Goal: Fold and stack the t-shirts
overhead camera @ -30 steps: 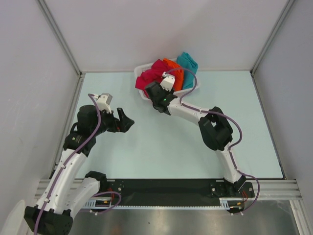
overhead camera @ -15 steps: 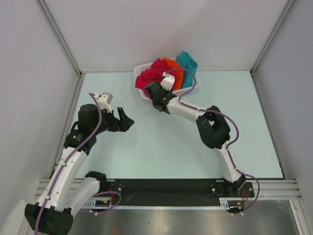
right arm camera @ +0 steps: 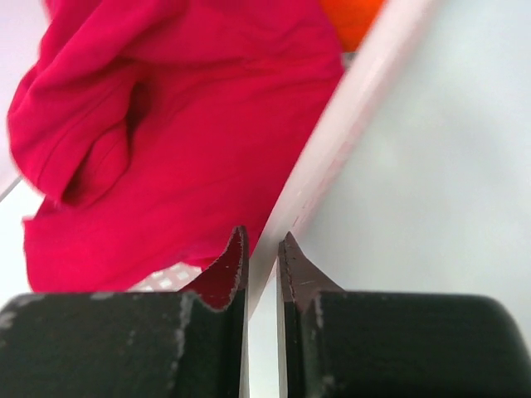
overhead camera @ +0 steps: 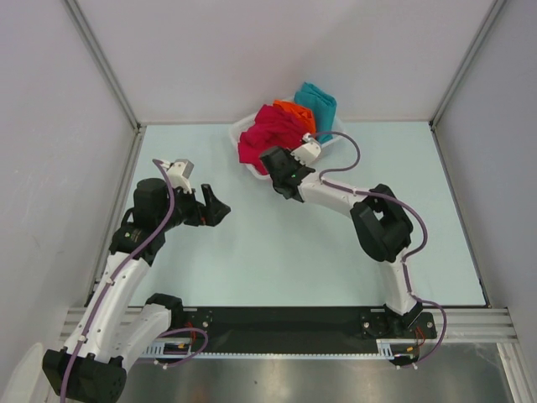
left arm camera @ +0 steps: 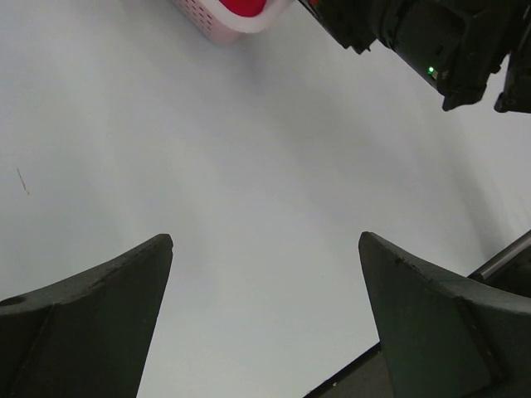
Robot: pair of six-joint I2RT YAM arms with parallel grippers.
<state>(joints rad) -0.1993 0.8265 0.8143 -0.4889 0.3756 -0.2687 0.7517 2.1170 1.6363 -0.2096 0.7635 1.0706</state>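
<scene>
I will next drag the basket point(overhead camera: 254, 170) to the right in the top view with my right gripper and let go of it, because the table's bare back corner is that way from the gripper.
The t-shirts sit bunched in a white slatted basket point(overhead camera: 254, 170) at the back of the table: a crimson one point(overhead camera: 268, 133) in front, an orange one point(overhead camera: 294, 112) behind it and a teal one point(overhead camera: 317, 101) hanging over the far side. My right gripper point(overhead camera: 273, 161) is at the basket's near rim. In the right wrist view its jaws point(right arm camera: 262, 249) are shut on the white rim point(right arm camera: 332, 157), with the crimson shirt point(right arm camera: 182, 124) draped just left of them. My left gripper point(overhead camera: 220, 208) hovers open over bare table, in front and to the left of the basket.
Grey walls enclose the pale table on three sides, and the basket stands close to the back wall. In the left wrist view the basket's corner point(left arm camera: 217, 21) and the right arm's dark wrist point(left arm camera: 431, 41) show at the top.
My right gripper has closed on the basket's rim. The basket has swung and shifted to the right with the shirts in it. The left arm has stayed put.
</scene>
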